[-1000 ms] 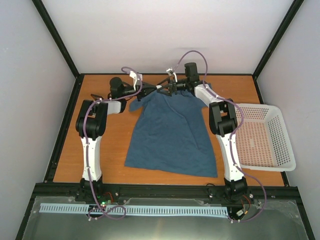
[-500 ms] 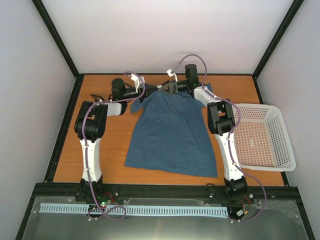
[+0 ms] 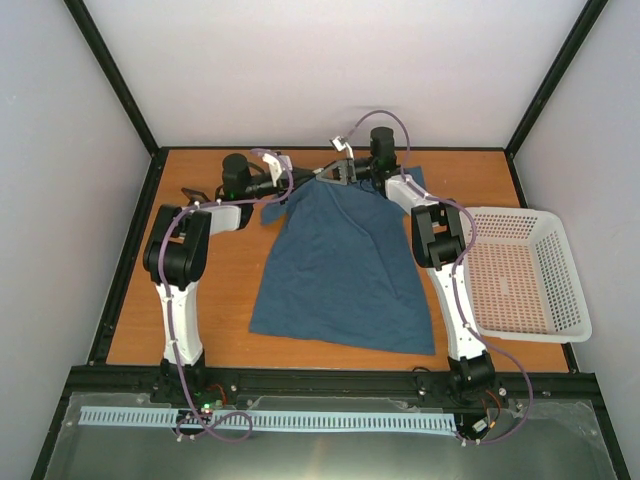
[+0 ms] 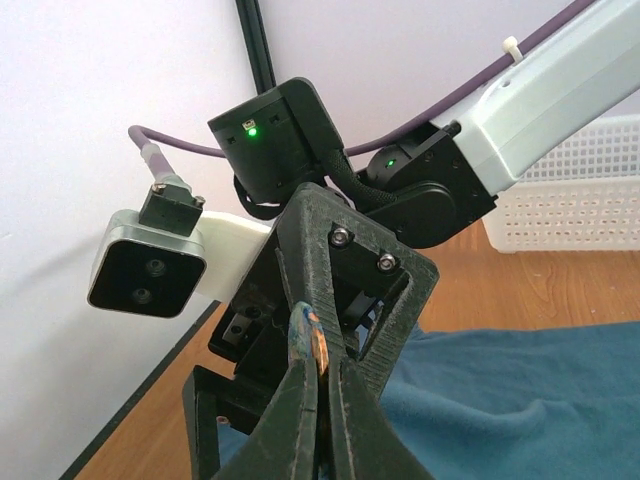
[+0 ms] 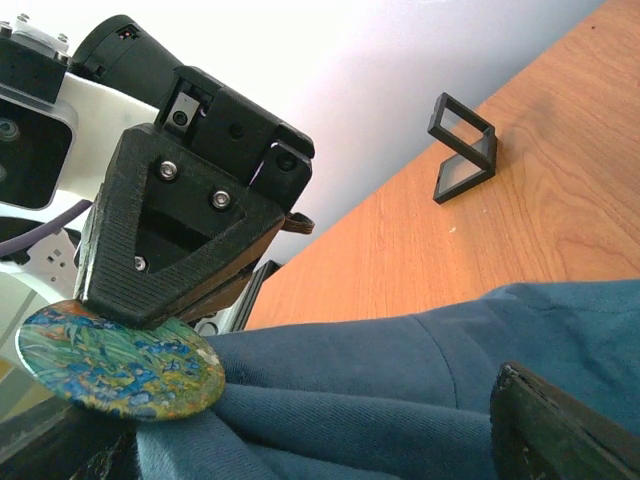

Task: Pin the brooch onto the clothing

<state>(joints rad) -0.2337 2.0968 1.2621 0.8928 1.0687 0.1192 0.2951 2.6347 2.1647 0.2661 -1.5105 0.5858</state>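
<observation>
Next, the left gripper moves down and back onto the shirt's chest (image 3: pixel 334 213), below and back from the gripper, and frees the brooch where cloth lies spread.
The brooch (image 5: pixel 120 360) is a small round disc painted in blue, green and yellow. My left gripper (image 4: pixel 320 352) is shut on it; in the left wrist view the brooch (image 4: pixel 307 338) shows edge-on between the fingertips. The clothing (image 3: pixel 340 265), a dark teal T-shirt, lies flat on the table with its collar at the far end. Both grippers meet at that collar: the left gripper (image 3: pixel 298 181) from the left, the right gripper (image 3: pixel 333 177) from the right. My right gripper (image 5: pixel 320 445) stands open, with collar fabric (image 5: pixel 400 380) between its fingers and the brooch just above that fabric.
A small black frame-like holder (image 5: pixel 462 148) stands on the wooden table (image 3: pixel 220 300) left of the shirt, also seen as the holder (image 3: pixel 192 193) in the top view. A white mesh basket (image 3: pixel 520 275) sits at the right edge. Black rails border the table.
The right gripper has shifted a little left and back at the collar. The left arm's elbow has swung left, and the two grippers stand closer together. The left grip is unchanged.
</observation>
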